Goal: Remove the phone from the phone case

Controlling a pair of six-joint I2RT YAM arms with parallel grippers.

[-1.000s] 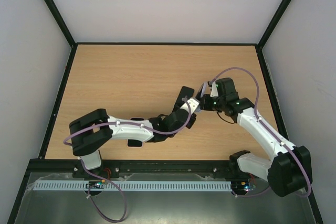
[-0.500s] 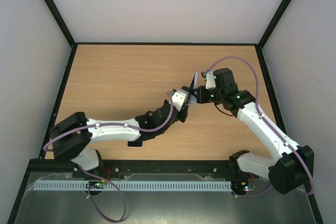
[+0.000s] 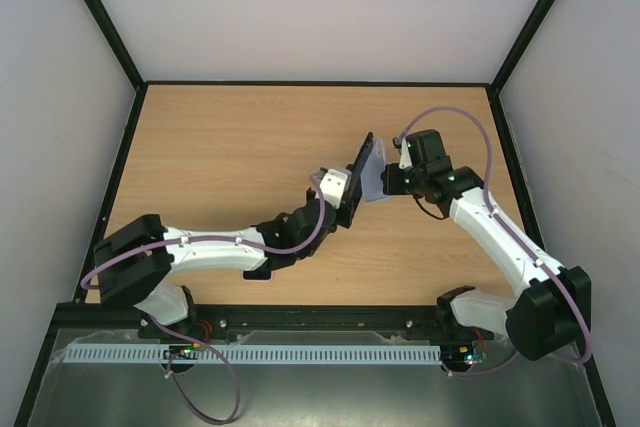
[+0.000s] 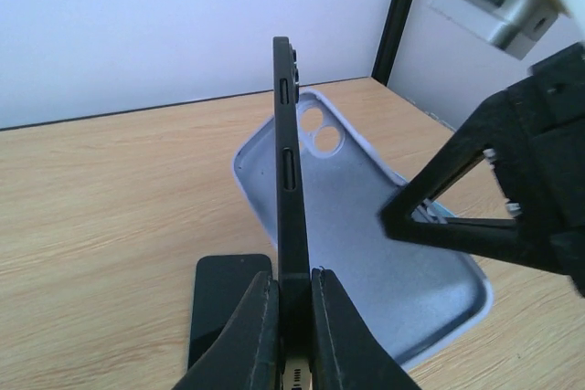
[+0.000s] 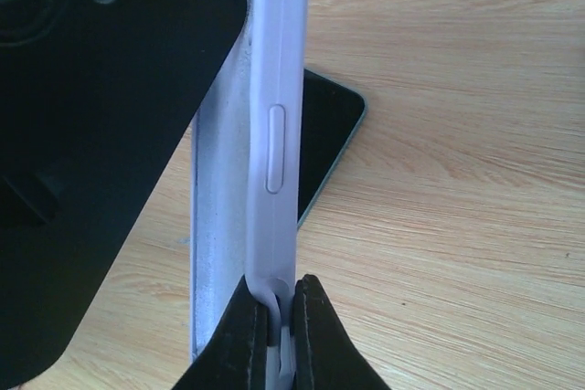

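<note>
Phone and case are apart, so my left gripper should next lower away from the lavender case (image 4: 366, 235) and tip the phone flat onto bare tabletop (image 4: 137, 314) beside the black slab.
My left gripper (image 3: 351, 192) is shut on the bottom end of the black phone (image 3: 360, 162), which stands clear of the table. In the left wrist view the phone (image 4: 290, 162) rises edge-on from my closed gripper (image 4: 292, 289). My right gripper (image 3: 389, 179) is shut on the edge of the lavender case (image 3: 376, 173), just right of the phone. The case (image 4: 366, 235) shows its empty inside and camera holes. Phone and case are apart with a narrow gap. In the right wrist view the case (image 5: 274, 89) stands in my gripper (image 5: 279, 317), with the phone's back (image 5: 91, 134) to its left.
A flat black slab with rounded corners (image 4: 224, 303) lies on the wooden table (image 3: 230, 147) below the grippers; it also shows in the right wrist view (image 5: 327, 134). One of the right gripper's fingers (image 4: 475, 237) crosses in front of the case. Black frame posts edge the table.
Both grippers have moved up, the left one also to the left. The phone and the case, close together a second ago, now stand apart with the case's empty inside showing.
</note>
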